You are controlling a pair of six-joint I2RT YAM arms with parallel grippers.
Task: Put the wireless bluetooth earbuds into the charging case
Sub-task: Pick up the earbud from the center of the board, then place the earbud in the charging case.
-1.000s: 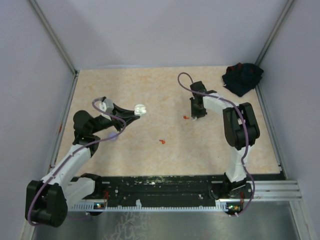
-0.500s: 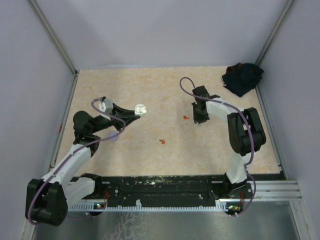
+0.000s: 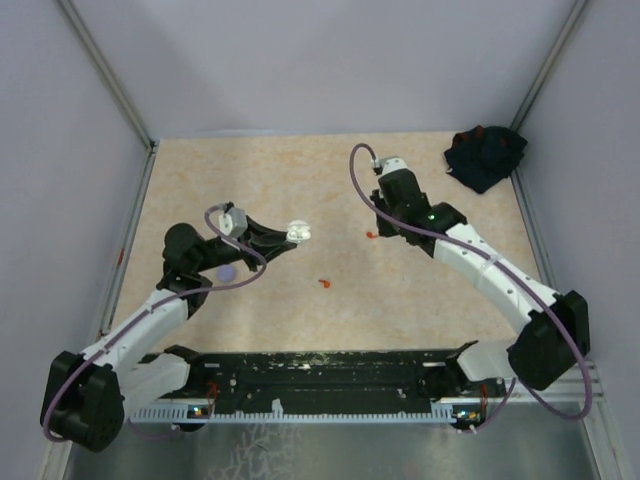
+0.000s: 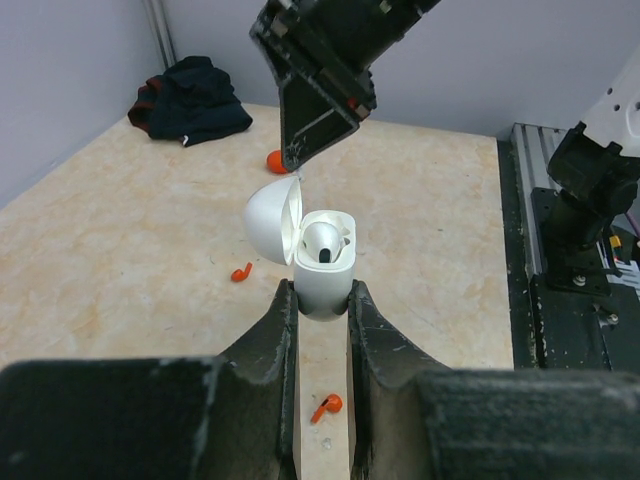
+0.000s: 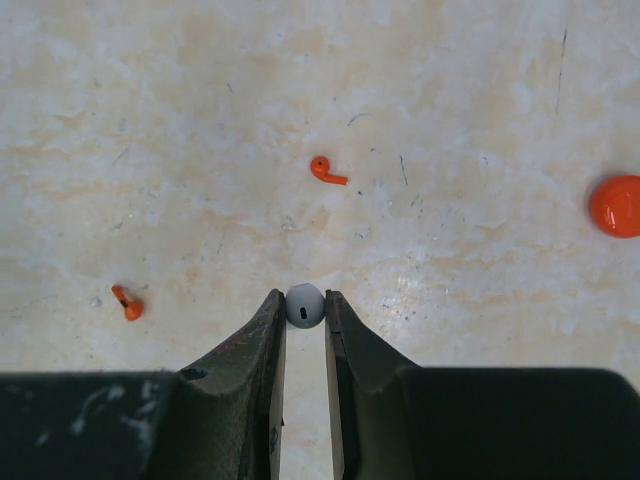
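I next tilt my right gripper's earbud left in the top view into the open case (image 3: 297, 232) and release it; just one earbud sits there.
My left gripper (image 4: 322, 290) is shut on the base of a white charging case (image 4: 323, 272), held off the table with its lid (image 4: 271, 220) swung open to the left. One white earbud (image 4: 322, 238) sits in a slot of the case. My right gripper (image 5: 305, 306) is shut on a second white earbud (image 5: 305, 305), pinched between its fingertips above the table. In the top view the right gripper (image 3: 384, 222) hangs to the right of the case (image 3: 297, 232). Seen from the left wrist, the right gripper's fingertips (image 4: 298, 160) hover just above and behind the open lid.
Two small orange earbuds (image 3: 371, 235) (image 3: 324, 284) lie on the beige table. An orange disc (image 5: 617, 205) lies to the right in the right wrist view. A lavender disc (image 3: 227, 272) lies by the left arm. A dark cloth (image 3: 485, 155) is bunched in the back right corner.
The right gripper closed on the white earbud and rose, and its arm swung out to the right. The left gripper carried the open case a little to the right, toward the centre.
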